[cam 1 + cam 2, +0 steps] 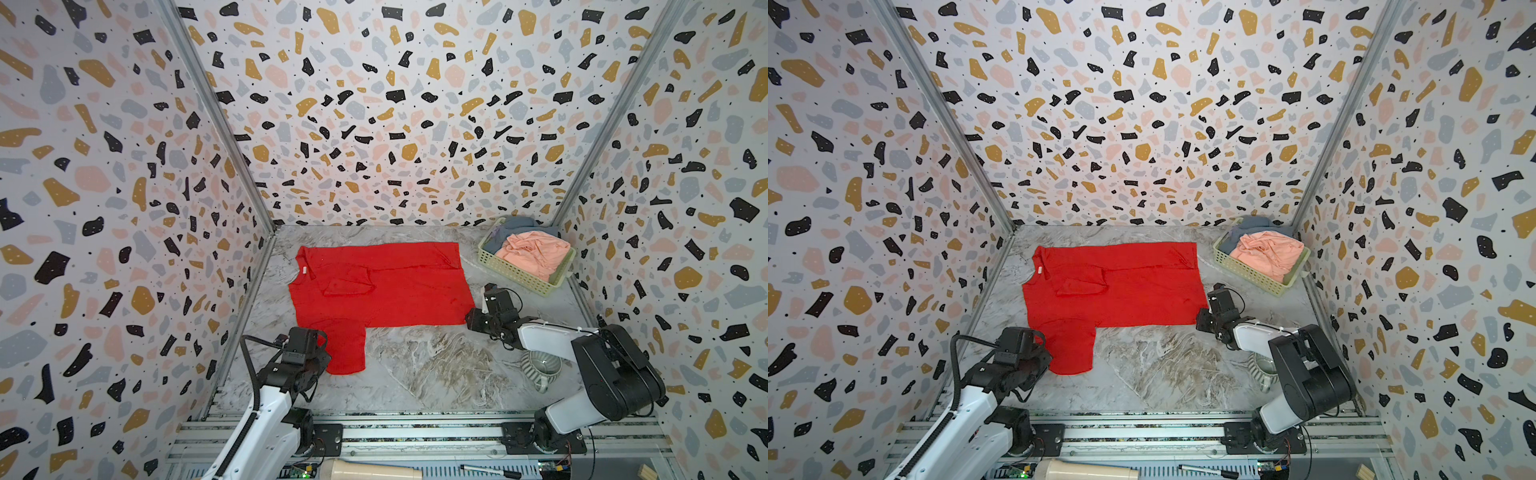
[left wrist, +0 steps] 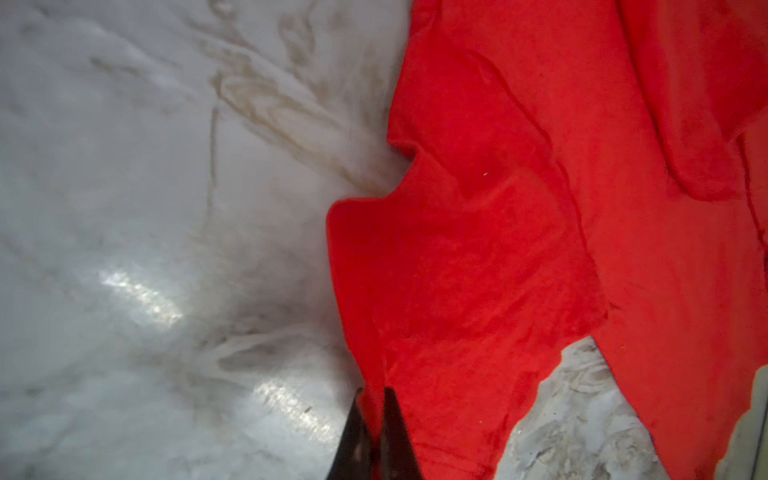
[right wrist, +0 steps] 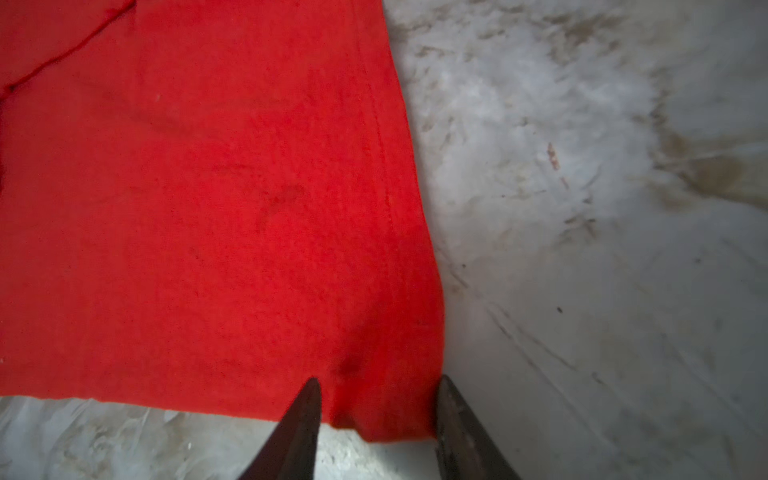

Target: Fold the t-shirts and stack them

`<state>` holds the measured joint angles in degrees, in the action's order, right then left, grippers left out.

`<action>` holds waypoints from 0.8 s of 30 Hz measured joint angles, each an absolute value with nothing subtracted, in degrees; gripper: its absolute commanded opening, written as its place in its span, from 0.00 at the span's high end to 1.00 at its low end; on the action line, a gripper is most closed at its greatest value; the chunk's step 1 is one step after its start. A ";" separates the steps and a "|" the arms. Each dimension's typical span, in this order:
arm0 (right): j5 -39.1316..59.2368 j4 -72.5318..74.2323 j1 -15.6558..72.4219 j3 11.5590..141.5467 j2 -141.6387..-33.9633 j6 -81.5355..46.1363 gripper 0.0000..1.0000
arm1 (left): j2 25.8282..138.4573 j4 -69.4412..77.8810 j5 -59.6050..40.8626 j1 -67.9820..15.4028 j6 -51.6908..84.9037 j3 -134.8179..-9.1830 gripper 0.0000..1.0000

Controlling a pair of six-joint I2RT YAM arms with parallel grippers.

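Next, my left gripper lifts the jutting front sleeve outward over the folded sleeve by the collar (image 1: 342, 280) (image 2: 697, 128) and releases the front sleeve's edge there. That folded sleeve lies outward.
A bright red t-shirt (image 1: 382, 286) (image 1: 1117, 286) lies spread flat on the marble table, one sleeve folded onto its body and the other sleeve pointing to the front. My left gripper (image 1: 322, 341) (image 2: 374, 395) is shut on the edge of that front sleeve (image 2: 457, 291). My right gripper (image 1: 471, 319) (image 3: 378, 390) sits at the shirt's near right corner (image 3: 386, 407), jaws apart with the corner between them. A salmon-pink t-shirt (image 1: 532, 251) and a grey-blue t-shirt (image 1: 513, 226) lie crumpled in the basket.
The pale green lattice basket (image 1: 515, 272) stands at the back right corner. A striped mug (image 1: 540, 365) lies under the right arm. Patterned walls close three sides. A cream cylinder (image 1: 374, 469) and a pen (image 1: 490, 471) rest on the front rail.
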<state>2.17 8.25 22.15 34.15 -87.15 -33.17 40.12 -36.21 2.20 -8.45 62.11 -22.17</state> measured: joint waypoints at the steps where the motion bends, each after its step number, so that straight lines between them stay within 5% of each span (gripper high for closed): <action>1: 1.80 7.88 22.17 34.15 -87.15 -33.23 0.71 | 40.07 -36.16 2.33 -8.45 61.95 -22.83 1.00; 6: 0.56 6.39 22.31 34.15 -87.13 -33.26 0.97 | 38.79 -35.88 3.62 -8.45 60.53 -24.80 1.00; 18: 2.90 -4.58 22.85 34.33 -75.46 -31.59 1.00 | 32.45 -42.41 4.91 -8.86 57.78 -29.10 1.00; 24: 6.31 -4.58 21.93 41.10 -78.32 -30.57 1.00 | 41.69 -33.54 3.09 -8.86 55.42 -35.29 1.00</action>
